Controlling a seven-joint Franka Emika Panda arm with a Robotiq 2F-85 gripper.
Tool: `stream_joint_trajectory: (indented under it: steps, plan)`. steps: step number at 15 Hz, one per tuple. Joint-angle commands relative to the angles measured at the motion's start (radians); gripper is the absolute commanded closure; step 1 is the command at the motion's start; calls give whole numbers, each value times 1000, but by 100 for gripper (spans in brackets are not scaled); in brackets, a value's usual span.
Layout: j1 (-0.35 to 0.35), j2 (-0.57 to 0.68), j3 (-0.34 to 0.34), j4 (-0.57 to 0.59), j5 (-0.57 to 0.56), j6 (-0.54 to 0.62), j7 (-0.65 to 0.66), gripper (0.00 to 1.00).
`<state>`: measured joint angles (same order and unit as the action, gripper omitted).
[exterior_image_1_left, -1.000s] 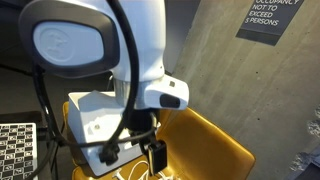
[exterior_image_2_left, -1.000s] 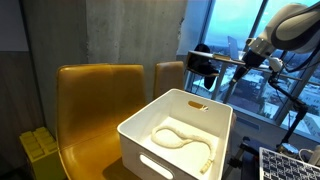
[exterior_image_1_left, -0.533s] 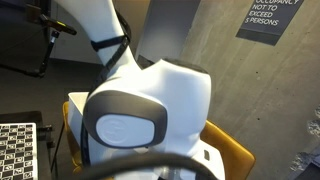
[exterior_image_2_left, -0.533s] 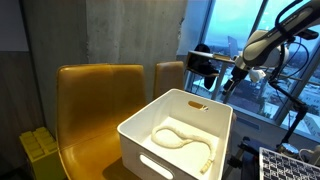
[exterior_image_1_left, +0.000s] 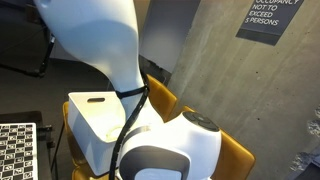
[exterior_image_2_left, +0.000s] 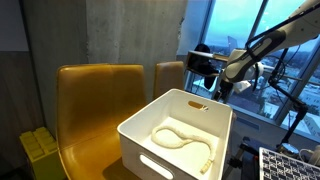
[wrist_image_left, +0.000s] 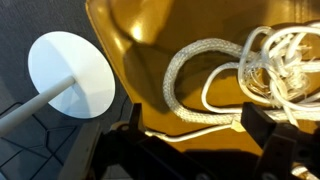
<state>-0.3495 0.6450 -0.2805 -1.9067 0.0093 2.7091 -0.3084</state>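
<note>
The braided rope's bend nearest the white disc is clear of the tangle, so my gripper will lower next toward the yellow seat (wrist_image_left: 150, 50), fingers around that bend.
My gripper (wrist_image_left: 195, 135) is open and empty, its two dark fingers framing the bottom of the wrist view. It hovers above a yellow chair seat (wrist_image_left: 150, 50) on which lie a thick white braided rope (wrist_image_left: 185, 70) and a tangle of thin white cords (wrist_image_left: 280, 60). In an exterior view the gripper (exterior_image_2_left: 222, 88) hangs just right of a white bin (exterior_image_2_left: 150, 130) that holds another coiled white rope (exterior_image_2_left: 180, 138). In the other exterior view my arm's large white links (exterior_image_1_left: 165, 150) hide the gripper; the white bin (exterior_image_1_left: 85, 115) shows behind them.
The bin stands on a yellow chair (exterior_image_2_left: 95, 100), with a second yellow chair back (exterior_image_2_left: 170, 75) behind it. A white round disc on a pole (wrist_image_left: 70, 75) is left of the seat. A concrete wall (exterior_image_1_left: 240, 80), a window (exterior_image_2_left: 235, 30) and a checkerboard (exterior_image_1_left: 15, 150) are around.
The arm has swung down and across: its links now fill the lower part of one exterior view, and in the other the gripper has come lower and closer to the bin's right side.
</note>
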Motion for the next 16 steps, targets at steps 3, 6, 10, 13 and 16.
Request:
stream_joint_trajectory:
  steps: [3,6,10,13,16]
  plan:
    - [-29,129,15,173,-47,-89,75,0]
    - [-36,176,13,231,-51,-113,91,0]
    - [-45,231,9,286,-56,-135,103,0]
    - [-49,268,5,315,-60,-137,110,2]
    - [-53,298,2,338,-67,-137,115,33]
